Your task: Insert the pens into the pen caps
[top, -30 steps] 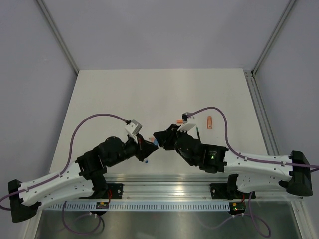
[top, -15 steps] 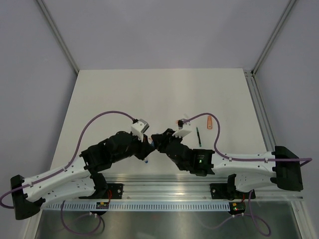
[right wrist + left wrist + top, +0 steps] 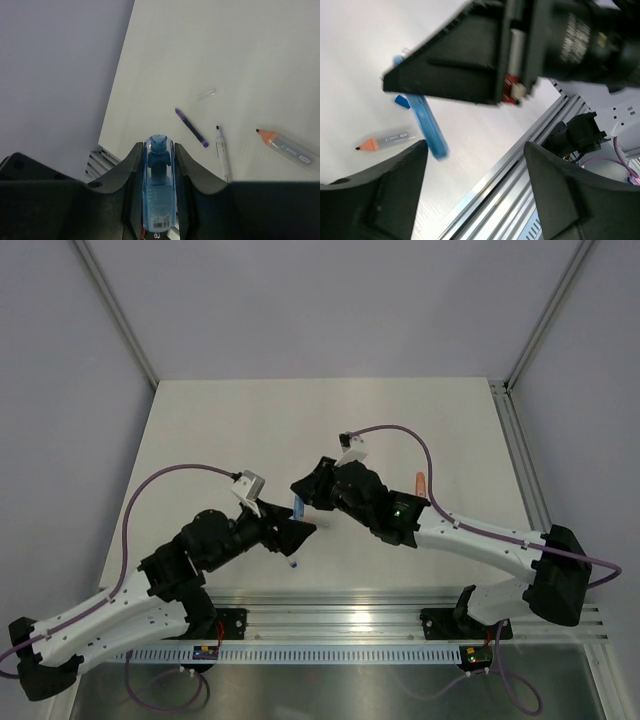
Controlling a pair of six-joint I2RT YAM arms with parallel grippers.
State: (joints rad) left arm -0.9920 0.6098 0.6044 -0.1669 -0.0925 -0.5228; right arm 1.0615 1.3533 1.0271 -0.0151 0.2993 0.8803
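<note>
My right gripper moves the blue pen outward from my left gripper next and down to empty table beyond the orange-tipped pen.
My right gripper is shut on a blue pen that wears a translucent blue cap, tip pointing away from the wrist. In the top view this pen hangs from the right gripper just above my left gripper. The left gripper is open, with nothing between its fingers, and the blue pen sits beyond them. On the table lie a thin purple pen, a white pen, an orange-tipped pen and a clear pen cap.
A small blue piece lies on the table beside the orange-tipped pen. The aluminium rail runs along the table's near edge under the left gripper. An orange item lies just behind the right arm.
The left gripper has opened and drawn back from the blue pen. The right gripper, still holding the pen, has moved up and to the left.
</note>
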